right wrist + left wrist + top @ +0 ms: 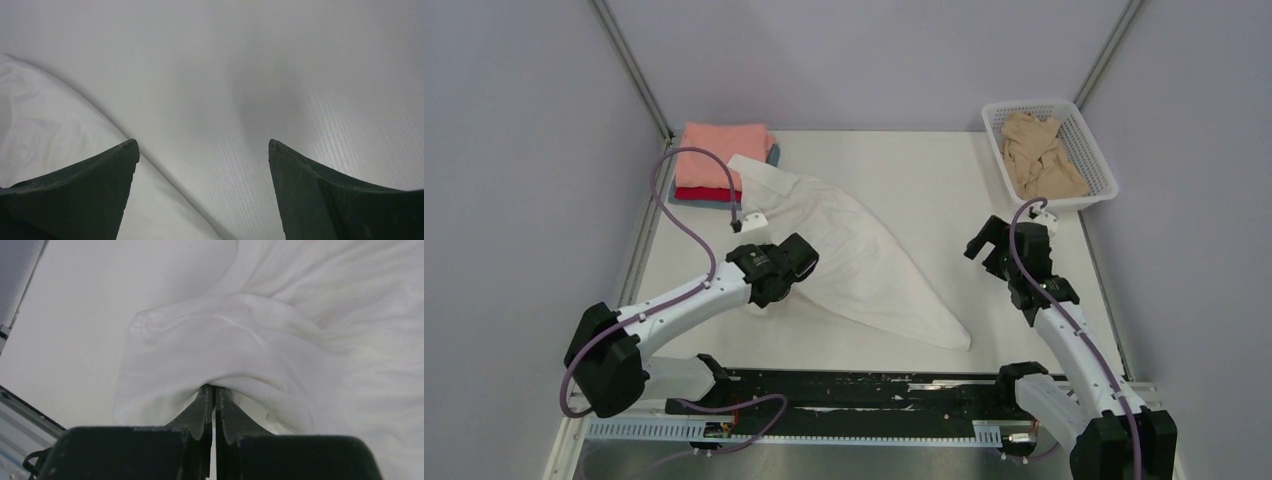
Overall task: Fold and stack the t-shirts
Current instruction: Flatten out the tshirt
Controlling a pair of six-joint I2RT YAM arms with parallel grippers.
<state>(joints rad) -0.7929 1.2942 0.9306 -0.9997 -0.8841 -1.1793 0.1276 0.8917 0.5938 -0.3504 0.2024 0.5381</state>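
Note:
My right gripper moves back and down onto the near pointed corner of the white t-shirt next, since that corner lies flat and free on the tabletop.
The white t-shirt (pixel 864 262) lies spread out, folded into a long wedge from the back left to the front middle of the table. My left gripper (pixel 796 262) is shut on a fold of the white t-shirt (pixel 240 340) at its left edge; the cloth bulges over the fingertips (pixel 206 395). My right gripper (pixel 986 240) is open and empty above bare table to the right of the shirt; the shirt's edge (pixel 45 130) shows at the left in the right wrist view. A beige t-shirt (pixel 1039 155) lies crumpled in the basket. Salmon-pink (pixel 721 150), red (pixel 704 194) and grey-blue (pixel 773 154) shirts are stacked folded at the back left.
The white lattice basket (pixel 1098 160) stands at the back right corner. The table (pixel 924 180) is white, with metal frame posts at the back corners and a black rail along the front edge (pixel 864 390).

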